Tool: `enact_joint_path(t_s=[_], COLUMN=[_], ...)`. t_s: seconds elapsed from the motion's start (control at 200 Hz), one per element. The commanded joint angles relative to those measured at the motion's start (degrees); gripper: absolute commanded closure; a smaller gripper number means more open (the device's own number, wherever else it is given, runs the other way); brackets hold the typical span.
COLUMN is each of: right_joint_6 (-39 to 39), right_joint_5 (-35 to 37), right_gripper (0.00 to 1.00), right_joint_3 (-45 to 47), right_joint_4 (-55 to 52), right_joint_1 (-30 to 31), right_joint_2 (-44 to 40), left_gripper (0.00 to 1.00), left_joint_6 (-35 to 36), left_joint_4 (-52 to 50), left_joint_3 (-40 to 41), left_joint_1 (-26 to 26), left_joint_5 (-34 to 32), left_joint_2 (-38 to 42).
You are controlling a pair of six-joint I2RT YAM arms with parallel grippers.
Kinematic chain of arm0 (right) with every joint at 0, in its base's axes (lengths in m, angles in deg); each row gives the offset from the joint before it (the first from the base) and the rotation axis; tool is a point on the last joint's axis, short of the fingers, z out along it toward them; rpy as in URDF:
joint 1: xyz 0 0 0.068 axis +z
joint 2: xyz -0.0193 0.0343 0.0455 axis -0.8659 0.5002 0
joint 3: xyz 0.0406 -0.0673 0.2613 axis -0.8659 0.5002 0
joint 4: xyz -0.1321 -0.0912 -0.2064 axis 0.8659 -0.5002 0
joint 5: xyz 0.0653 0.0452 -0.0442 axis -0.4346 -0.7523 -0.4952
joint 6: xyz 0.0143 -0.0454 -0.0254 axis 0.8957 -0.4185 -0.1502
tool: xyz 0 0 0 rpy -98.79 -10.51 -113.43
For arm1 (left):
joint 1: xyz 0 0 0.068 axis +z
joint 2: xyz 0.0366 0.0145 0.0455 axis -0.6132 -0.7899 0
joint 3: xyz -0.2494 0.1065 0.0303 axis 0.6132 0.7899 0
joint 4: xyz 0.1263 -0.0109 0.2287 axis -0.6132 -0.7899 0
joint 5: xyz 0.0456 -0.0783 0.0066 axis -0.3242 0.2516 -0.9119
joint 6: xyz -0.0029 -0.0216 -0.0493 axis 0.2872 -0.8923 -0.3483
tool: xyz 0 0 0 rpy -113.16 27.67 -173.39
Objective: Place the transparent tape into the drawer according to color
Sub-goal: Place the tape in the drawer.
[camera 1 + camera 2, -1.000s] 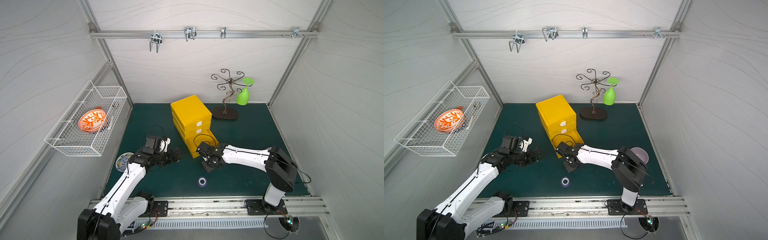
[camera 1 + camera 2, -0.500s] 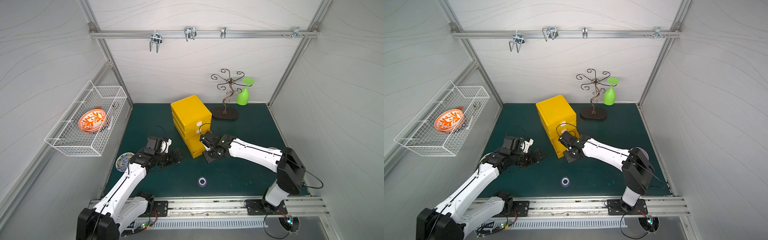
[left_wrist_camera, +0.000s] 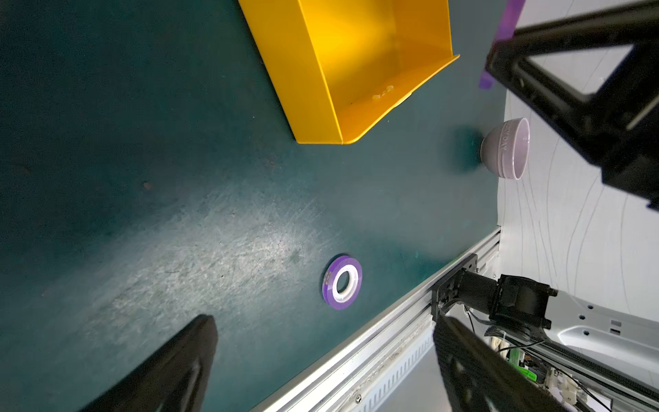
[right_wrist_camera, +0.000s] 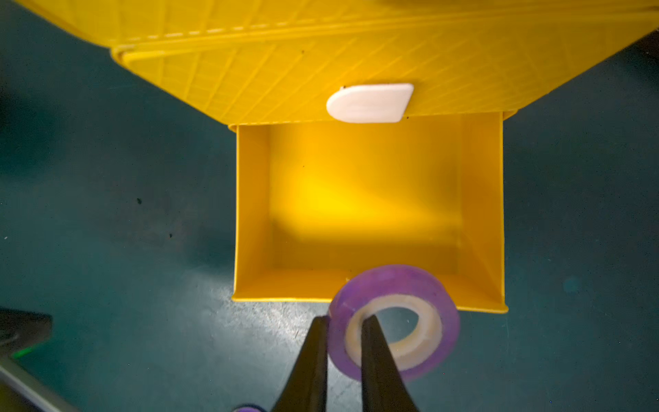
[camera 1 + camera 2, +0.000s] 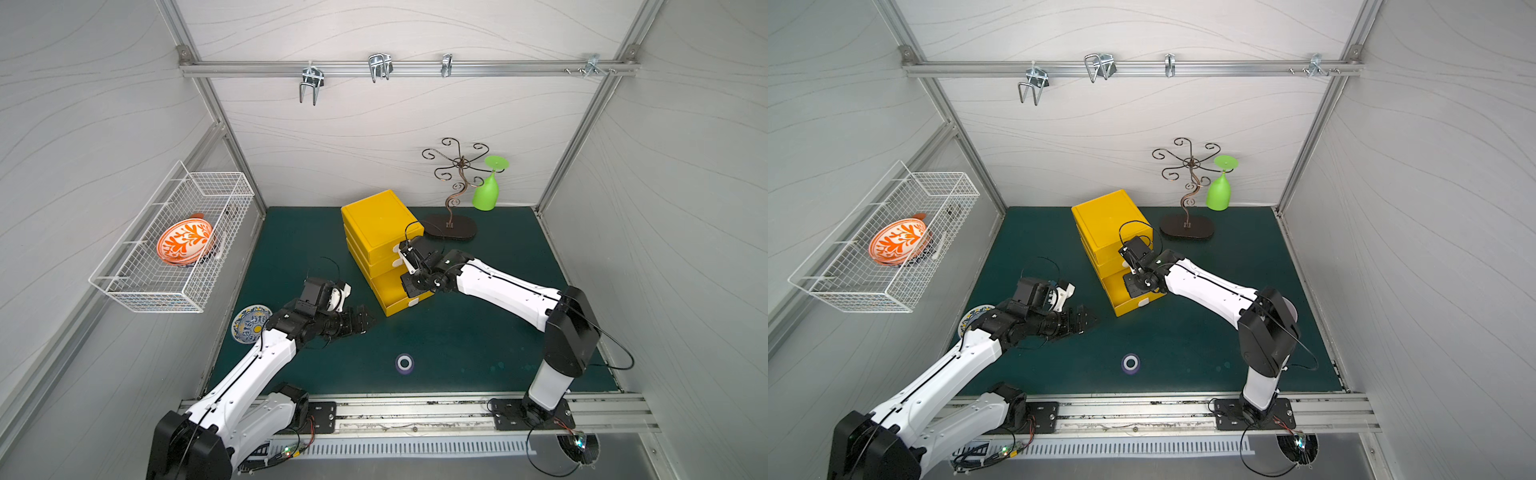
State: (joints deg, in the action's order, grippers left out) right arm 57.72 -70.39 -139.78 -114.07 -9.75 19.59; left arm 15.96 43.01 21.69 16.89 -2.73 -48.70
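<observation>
The tape roll goes down toward the box (image 5: 378, 220) next and my right gripper releases it inside. The roll still overhangs the drawer's front edge, and the drawer's empty bottom lies below.
The yellow box (image 5: 378, 220) (image 5: 1106, 216) stands at mid-table with its bottom drawer (image 5: 395, 308) (image 4: 249, 214) pulled out and nothing showing inside; the two drawers above are closed. My right gripper (image 4: 344, 321) (image 5: 411, 284) is shut on the wall of a purple transparent tape roll (image 4: 392, 281), one finger through its white core, over the drawer's front edge. A second purple roll (image 5: 399, 364) (image 5: 1124, 364) (image 3: 327, 289) lies flat on the mat near the front. My left gripper (image 3: 322, 321) (image 5: 365, 322) hovers open and empty left of the box.
A wire basket (image 5: 174, 249) holding an orange plate hangs on the left wall. A patterned plate (image 5: 249, 324) lies under my left arm. A metal stand (image 5: 451, 224) and a green glass (image 5: 486, 193) sit behind the box. A lilac bowl (image 3: 506, 149) stands at the right.
My right gripper has carried the purple roll up from the mat in front of the box to above the open bottom drawer. The left arm has barely moved.
</observation>
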Motion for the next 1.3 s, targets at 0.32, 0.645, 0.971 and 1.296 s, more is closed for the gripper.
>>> enact_joint_path(t_s=[0.32,0.645,0.971,1.296], right_joint_6=[-1.74,-1.57,1.70,5.41], right_joint_5=[0.92,-0.53,-5.77,-13.85], right_gripper=[0.78,0.49,0.24,0.01], right_joint_3=[-2.51,-0.26,8.90,18.94], right_joint_4=[6.60,6.22,5.97,5.20], right_joint_1=[-1.02,-0.98,-1.41,-3.70], right_joint_2=[7.24,4.98,-4.52,-16.25], left_gripper=[0.03,0.07,0.10,0.19], left_joint_6=[-2.46,-1.41,-1.47,-1.30], left_joint_4=[2.34,0.09,-2.05,-2.79], left_joint_3=[0.50,-2.38,-6.00,-9.81], left_joint_1=[-10.02,-17.02,-24.92,-32.04], left_joint_5=[-9.76,-16.39,-21.99,-27.88], left_joint_2=[-3.11,-7.43,-12.64,-19.53])
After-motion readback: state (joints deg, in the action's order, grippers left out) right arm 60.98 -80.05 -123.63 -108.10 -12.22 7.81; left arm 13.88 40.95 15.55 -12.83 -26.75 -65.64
